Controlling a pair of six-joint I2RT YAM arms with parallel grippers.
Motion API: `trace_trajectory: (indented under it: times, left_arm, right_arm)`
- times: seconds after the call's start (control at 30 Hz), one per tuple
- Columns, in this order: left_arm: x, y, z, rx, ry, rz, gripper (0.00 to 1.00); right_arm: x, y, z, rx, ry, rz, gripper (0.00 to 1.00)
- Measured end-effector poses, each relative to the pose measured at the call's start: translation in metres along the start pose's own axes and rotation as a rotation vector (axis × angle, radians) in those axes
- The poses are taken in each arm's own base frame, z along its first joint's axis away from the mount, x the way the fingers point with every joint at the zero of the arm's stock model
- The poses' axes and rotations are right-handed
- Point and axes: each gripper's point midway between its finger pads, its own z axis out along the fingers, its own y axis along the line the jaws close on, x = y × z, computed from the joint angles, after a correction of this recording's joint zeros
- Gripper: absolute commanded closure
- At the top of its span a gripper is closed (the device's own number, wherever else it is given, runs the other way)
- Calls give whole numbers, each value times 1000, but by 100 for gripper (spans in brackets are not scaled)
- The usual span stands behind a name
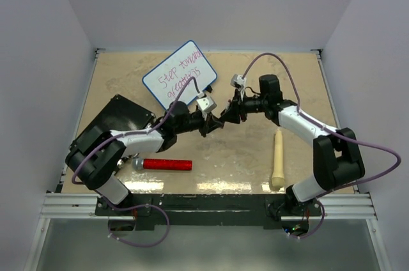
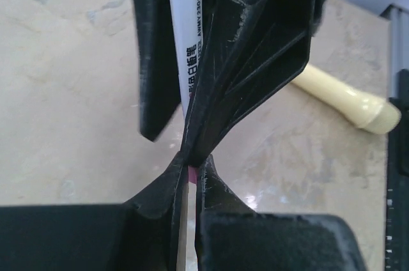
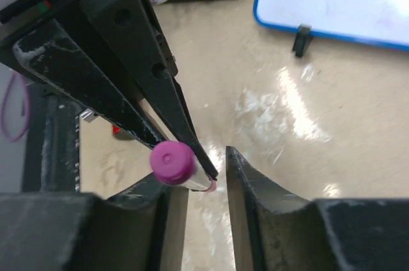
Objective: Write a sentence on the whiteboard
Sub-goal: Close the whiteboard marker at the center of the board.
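Note:
The sentence (image 1: 181, 76) stands on the whiteboard, so I will next move my left gripper back and down to the table (image 1: 229, 160) between the red cylinder and the cream stick.
The whiteboard (image 1: 182, 73) lies tilted at the back of the table, with the sentence (image 1: 181, 76) on it in two lines of thin purple handwriting. Its blue-rimmed corner (image 3: 332, 2) shows in the right wrist view. Both grippers meet in mid-air in front of the board. My left gripper (image 1: 213, 124) (image 2: 190, 172) is shut on the pink end of a white marker (image 2: 185, 28). The marker's barrel runs up between the fingers of my right gripper (image 1: 229, 116) (image 3: 198, 169). Those jaws stand apart, and the marker's purple end (image 3: 171, 161) rests against only one finger.
A red cylinder with a silver end (image 1: 166, 164) lies near the front left. A cream stick (image 1: 278, 159) (image 2: 348, 98) lies at the front right. A black slab (image 1: 118, 117) sits to the left under my left arm. Purple cables loop over both arms.

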Motion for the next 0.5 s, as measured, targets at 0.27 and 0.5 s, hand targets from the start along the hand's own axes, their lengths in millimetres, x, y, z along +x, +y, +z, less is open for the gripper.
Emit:
trace_trajectory:
  times: [0.27, 0.5]
  left_arm:
    - [12, -43, -11, 127, -49, -135, 100]
    - [44, -46, -15, 114, 93, -262, 100]
  right_arm:
    - [16, 12, -29, -6, 52, 69, 11]
    - [-10, 7, -73, 96, -22, -1, 8]
